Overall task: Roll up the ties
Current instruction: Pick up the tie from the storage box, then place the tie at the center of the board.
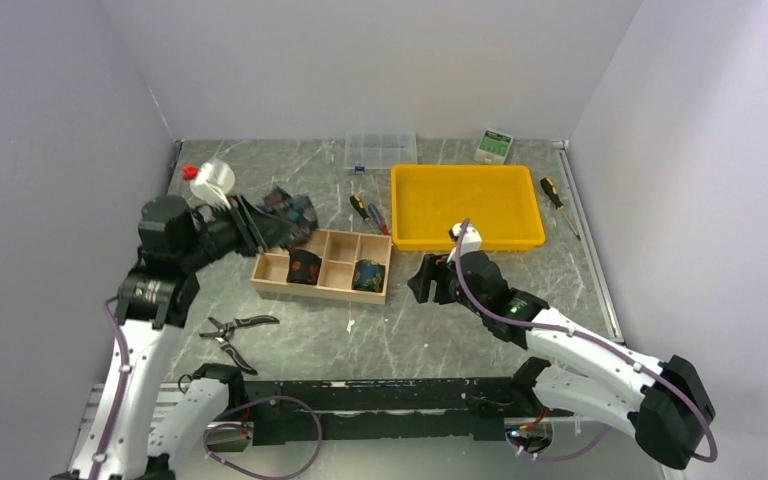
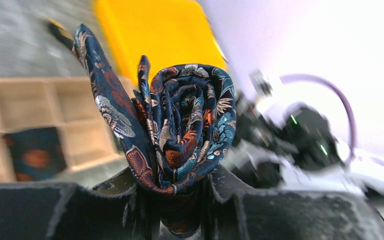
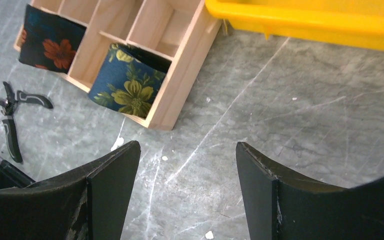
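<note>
The tie's loose end sticks out, so my left gripper goes back past the box next, then down onto the table on the box's near side.
My left gripper (image 1: 260, 228) is shut on a rolled dark navy floral tie (image 1: 288, 213) and holds it in the air just behind the wooden box's left end; in the left wrist view the coil (image 2: 187, 127) stands up between the fingertips, with a loose tail (image 2: 105, 100) sticking out to the left. Two more rolled ties sit in the wooden box: one with red flowers (image 1: 304, 267) (image 3: 50, 45) and one with yellow flowers (image 1: 367, 275) (image 3: 130, 82). My right gripper (image 1: 428, 280) (image 3: 187, 170) is open and empty above bare table, right of the box.
The wooden divided box (image 1: 336, 247) lies mid-table. A yellow tray (image 1: 535, 215) stands behind the right gripper. Black-handled pliers (image 1: 232, 328) lie at front left. Screwdrivers (image 1: 368, 212), a clear parts case (image 1: 381, 150) and a green-and-white box (image 1: 214, 182) lie further back.
</note>
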Robot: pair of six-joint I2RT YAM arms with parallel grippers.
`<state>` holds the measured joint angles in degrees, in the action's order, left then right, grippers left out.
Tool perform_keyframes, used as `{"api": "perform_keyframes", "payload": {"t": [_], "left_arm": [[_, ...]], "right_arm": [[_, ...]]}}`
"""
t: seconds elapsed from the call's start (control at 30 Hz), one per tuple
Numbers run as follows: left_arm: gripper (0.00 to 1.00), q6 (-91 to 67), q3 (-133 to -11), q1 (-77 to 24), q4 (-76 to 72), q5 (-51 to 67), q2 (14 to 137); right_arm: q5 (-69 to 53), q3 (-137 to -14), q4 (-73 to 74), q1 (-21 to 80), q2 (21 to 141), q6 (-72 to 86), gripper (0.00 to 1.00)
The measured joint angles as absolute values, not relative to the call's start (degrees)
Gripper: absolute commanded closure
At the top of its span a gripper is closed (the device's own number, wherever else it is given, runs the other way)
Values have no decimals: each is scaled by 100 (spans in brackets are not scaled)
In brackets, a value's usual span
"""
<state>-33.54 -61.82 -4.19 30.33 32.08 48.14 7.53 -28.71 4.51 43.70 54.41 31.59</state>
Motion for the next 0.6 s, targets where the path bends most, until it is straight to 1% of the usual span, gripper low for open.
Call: {"api": "perform_keyframes", "payload": {"t": [0.17, 0.3, 0.47, 0.6], "left_arm": [[97, -4609, -5006, -1636, 2152, 4158, 4014], [97, -5513, -4007, -2458, 1236, 4292, 3662], [97, -5955, -3282, -3846, 377, 4128, 3778], [97, -5964, -2840, -4893, -257, 3977, 4407]], "right_arm": [[1017, -3059, 746, 4368, 5004, 3098, 24], [1251, -3201, 1035, 4353, 4499, 3065, 24], [1546, -3435, 1382, 4322, 3979, 3026, 24], [1712, -3538, 1566, 4316, 3874, 3009, 23]]}}
